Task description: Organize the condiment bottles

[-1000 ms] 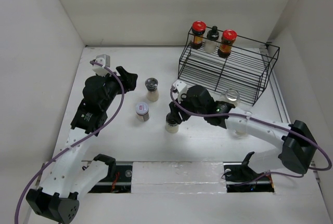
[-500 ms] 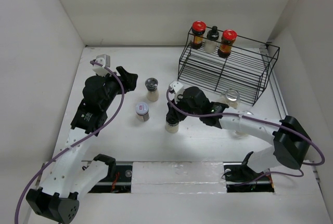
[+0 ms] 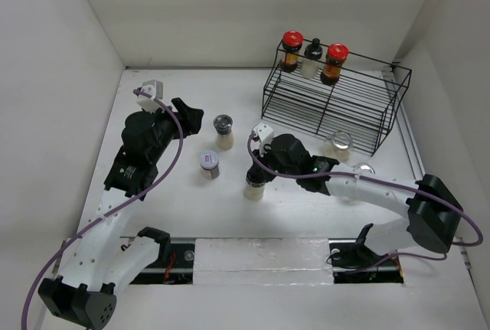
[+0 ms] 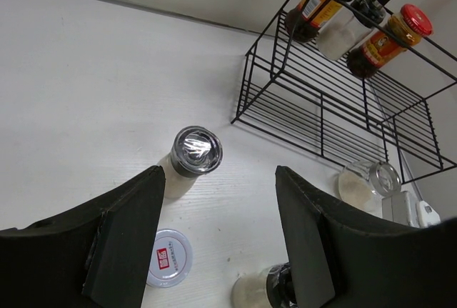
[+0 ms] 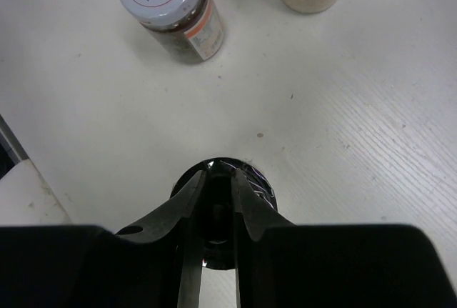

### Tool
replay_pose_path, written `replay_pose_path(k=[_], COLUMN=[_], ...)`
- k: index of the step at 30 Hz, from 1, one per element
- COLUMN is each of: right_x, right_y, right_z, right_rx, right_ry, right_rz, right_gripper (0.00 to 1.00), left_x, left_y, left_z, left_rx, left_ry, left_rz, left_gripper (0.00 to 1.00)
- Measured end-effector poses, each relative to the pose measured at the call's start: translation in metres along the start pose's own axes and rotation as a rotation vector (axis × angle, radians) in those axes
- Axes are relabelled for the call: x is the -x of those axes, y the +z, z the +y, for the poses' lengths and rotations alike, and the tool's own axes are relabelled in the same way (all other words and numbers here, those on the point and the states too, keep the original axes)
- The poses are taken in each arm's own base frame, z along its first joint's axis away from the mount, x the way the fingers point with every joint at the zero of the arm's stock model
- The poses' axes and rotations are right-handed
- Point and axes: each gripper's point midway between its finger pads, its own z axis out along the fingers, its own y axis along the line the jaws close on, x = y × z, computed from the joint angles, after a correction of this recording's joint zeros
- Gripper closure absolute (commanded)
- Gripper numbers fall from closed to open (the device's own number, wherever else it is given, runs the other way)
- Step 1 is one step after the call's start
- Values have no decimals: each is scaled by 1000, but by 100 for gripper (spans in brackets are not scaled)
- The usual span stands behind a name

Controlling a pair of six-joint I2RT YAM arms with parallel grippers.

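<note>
I will raise my right gripper next, carry the bottle outward and let go of it on the top shelf's bare part (image 3: 357, 85) beside the red-lidded jar, because the row has room there.
My right gripper (image 3: 257, 171) is shut on the black cap of a pale bottle (image 3: 253, 188) that stands on the table's middle. In the right wrist view the fingers (image 5: 187, 197) pinch the cap (image 5: 260, 188) from above. My left gripper (image 3: 191, 114) is open and empty, hovering over a second black-capped pale bottle (image 3: 223, 132) (image 4: 193, 154) and a grey-lidded dark jar (image 3: 209, 163) (image 4: 169, 258). Two red-lidded jars (image 3: 291, 48) (image 3: 334, 62) and a black-capped bottle (image 3: 311, 56) stand on the rack's top shelf.
The black wire rack (image 3: 329, 108) stands at the back right, its lower shelf bare. A squat clear jar (image 3: 338, 145) stands in front of it, and another (image 3: 362, 169) is partly hidden by my right arm. White walls enclose the table.
My right gripper has shifted slightly at the bottle's cap and the bottle has barely moved. My left arm has not moved.
</note>
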Motion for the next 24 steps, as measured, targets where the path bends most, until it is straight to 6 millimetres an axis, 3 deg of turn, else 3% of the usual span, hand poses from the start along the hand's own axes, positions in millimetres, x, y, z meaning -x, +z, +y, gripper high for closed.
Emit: replay_pose_path(k=[5, 7, 10, 14, 17, 21, 24], right_x=[11, 37, 100, 193, 241, 272, 287], right_y=[-14, -22, -43, -102, -160, -230, -268], right_z=[-11, -20, -43, -101, -158, -228, -269], right_rx=[-75, -117, -188, -354, -522, -746, -872], right_ry=[-20, -31, -12, 20, 47, 75, 90], right_rz=[-15, -64, -200, -442, -587, -697, -741], right_gripper=[91, 91, 91, 89, 89, 89, 91], left_x=[-1, -1, -1, -1, 0, 1, 2], left_y=[0, 0, 0, -2, -3, -4, -6], left_z=[-1, -2, -2, -4, -5, -7, -8], left_rx=[-7, -11, -14, -23, -29, -35, -40], left_ry=[0, 0, 0, 1, 1, 0, 1], left_rz=[4, 5, 7, 6, 4, 1, -1], left_gripper=[41, 41, 41, 41, 41, 41, 41])
